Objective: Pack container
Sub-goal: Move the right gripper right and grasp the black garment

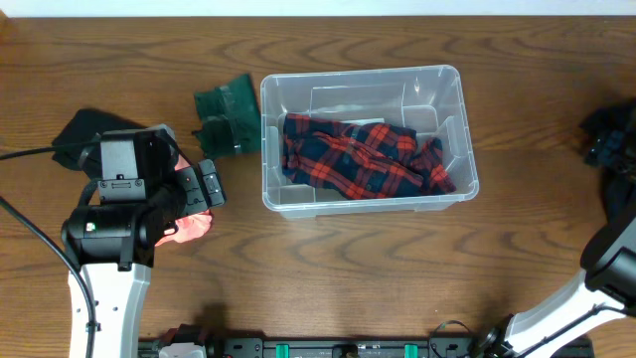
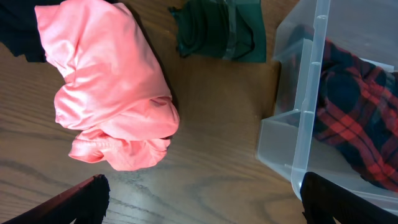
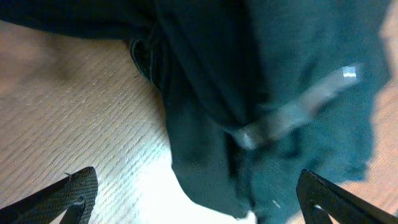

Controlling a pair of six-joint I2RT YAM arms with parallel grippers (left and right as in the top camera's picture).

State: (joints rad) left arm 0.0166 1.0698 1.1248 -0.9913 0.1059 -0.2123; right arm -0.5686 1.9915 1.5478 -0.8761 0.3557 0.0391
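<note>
The pale strip on the dark teal garment is below my right gripper. I need to move my right gripper toward it next and bring the open fingers down around that banded fold.
The clear container [image 1: 362,76] stands at the table's middle with a red and navy plaid shirt [image 1: 363,159] lying in it. In the left wrist view its corner wall [image 2: 309,112] and the shirt [image 2: 357,106] show at the right. My left gripper [image 2: 205,202] is open and empty above bare wood, between a pink garment [image 2: 106,87] and the container. In the overhead view it [image 1: 206,185] sits over the pink garment [image 1: 191,227]. My right gripper [image 3: 199,199] is open, hovering close over a dark teal garment [image 3: 273,93] at the table's right edge [image 1: 604,134].
A folded dark green garment [image 1: 229,114] lies just left of the container and also shows in the left wrist view [image 2: 221,30]. A black garment [image 1: 78,134] lies at the far left. The right arm [image 1: 606,264] rises along the right edge.
</note>
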